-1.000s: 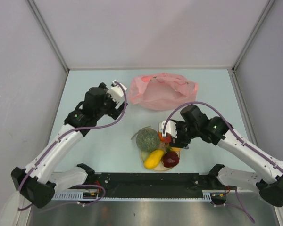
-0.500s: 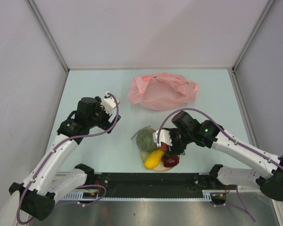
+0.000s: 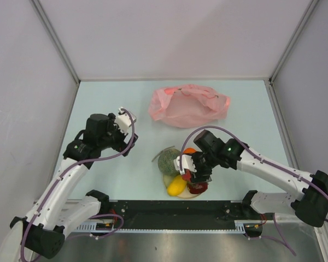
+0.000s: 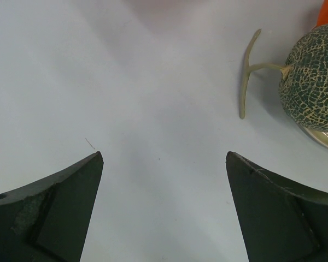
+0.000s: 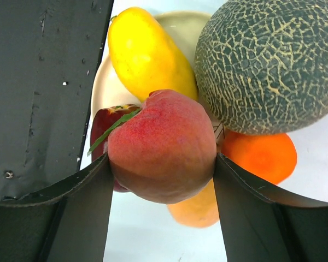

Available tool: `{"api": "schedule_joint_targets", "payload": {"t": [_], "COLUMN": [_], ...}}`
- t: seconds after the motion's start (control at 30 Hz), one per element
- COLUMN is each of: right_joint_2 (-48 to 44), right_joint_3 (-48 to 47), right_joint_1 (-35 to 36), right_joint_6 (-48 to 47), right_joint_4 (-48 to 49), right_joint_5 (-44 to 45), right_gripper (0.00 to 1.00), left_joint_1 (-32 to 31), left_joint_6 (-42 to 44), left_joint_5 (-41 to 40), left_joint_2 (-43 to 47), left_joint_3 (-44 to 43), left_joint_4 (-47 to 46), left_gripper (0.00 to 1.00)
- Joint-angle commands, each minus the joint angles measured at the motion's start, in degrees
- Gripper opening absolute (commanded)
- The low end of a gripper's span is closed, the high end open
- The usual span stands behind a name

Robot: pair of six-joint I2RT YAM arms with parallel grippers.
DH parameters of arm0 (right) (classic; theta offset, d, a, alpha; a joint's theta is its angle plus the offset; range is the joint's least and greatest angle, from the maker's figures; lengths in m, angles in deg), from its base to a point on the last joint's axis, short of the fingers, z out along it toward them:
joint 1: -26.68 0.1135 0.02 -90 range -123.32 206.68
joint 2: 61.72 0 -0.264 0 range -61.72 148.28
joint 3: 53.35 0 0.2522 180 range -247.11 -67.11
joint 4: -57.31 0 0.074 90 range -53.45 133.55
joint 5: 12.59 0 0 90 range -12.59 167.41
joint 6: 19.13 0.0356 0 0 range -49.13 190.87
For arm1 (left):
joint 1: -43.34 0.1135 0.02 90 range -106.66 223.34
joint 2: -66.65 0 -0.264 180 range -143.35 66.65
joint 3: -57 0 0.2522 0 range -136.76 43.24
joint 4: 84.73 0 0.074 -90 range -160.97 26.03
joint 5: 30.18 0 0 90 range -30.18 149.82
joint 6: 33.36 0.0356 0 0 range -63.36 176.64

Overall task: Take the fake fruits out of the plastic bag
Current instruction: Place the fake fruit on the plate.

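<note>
The peach in the right gripper still hangs over the crowded plate, so the robot will next lower it, moving it slightly toward the melon, and let it go beside the yellow oblong fruit.
My right gripper is shut on the pink-orange peach and holds it just over the cream plate. On and around the plate sit the netted melon, the yellow oblong fruit, the orange, a yellow-orange round fruit and the dark red fruit. In the top view the right gripper is over this pile, beside the melon. The pink plastic bag lies crumpled at the back. My left gripper is open and empty over bare table, left of the melon.
The melon's stem lies on the table towards the left gripper. Grey walls close in the table on three sides. The black base rail runs along the near edge just in front of the plate.
My right gripper has moved left and down with the peach, onto the fruit pile. My left arm has drawn back towards the near left, away from the bag.
</note>
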Motion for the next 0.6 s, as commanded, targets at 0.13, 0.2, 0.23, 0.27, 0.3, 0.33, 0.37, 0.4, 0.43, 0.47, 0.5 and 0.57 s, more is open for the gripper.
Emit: {"api": "schedule_joint_targets", "payload": {"t": [0.13,0.2,0.23,0.27,0.3,0.33,0.37,0.4,0.43,0.47,0.5,0.57], "right_joint_2": [4.8,5.2,5.3,5.4,5.8,5.9,6.1,6.1,6.2,6.0,6.1,6.2], "right_joint_3": [0.0,0.1,0.1,0.0,0.1,0.1,0.0,0.0,0.0,0.0,0.1,0.1], "right_joint_1": [-1.5,-2.0,-2.0,-2.0,-2.0,-1.9,-1.8,-1.9,-2.2,-2.1,-2.2,-2.2], "right_joint_6": [-2.9,-3.5,-3.6,-4.2,-4.5,-4.9,-5.4,-5.9,-6.1,-6.2,-6.4,-6.5], "right_joint_4": [3.5,3.9,3.9,3.8,3.3,3.1,2.4,2.1,1.9,1.7,1.6,1.8], "right_joint_5": [-2.3,-2.5,-2.6,-2.5,-2.4,-2.3,-2.1,-2.0,-1.9,-1.9,-1.9,-1.7], "right_gripper": [0.43,0.43,0.43,0.43,0.43,0.43,0.44,0.44,0.45,0.46,0.48,0.50], "left_joint_1": [0.9,0.9,0.9,0.8,0.9,0.9,0.9,0.9,0.9,0.8,0.9,0.9], "left_joint_6": [-0.8,-0.7,-0.8,-1.0,-1.6,-1.8,-2.0,-2.5,-2.5,-2.5,-2.5,-2.4], "left_joint_5": [2.4,2.5,2.6,2.8,3.3,4.8,5.5,5.9,6.3,6.2,6.1,5.7], "left_joint_2": [1.5,1.7,1.8,1.9,1.9,1.8,1.8,1.8,1.8,1.8,1.9,1.9], "left_joint_3": [1.7,1.9,2.0,2.3,2.5,2.7,2.9,3.0,3.2,3.3,3.3,3.3], "left_joint_4": [0.4,0.5,0.4,0.3,0.1,0.1,0.3,0.2,0.0,-0.3,-0.4,-0.8], "left_gripper": [0.99,0.99,1.00,0.99,0.99,0.99,0.99,0.98,0.98,0.98,0.98,0.98]}}
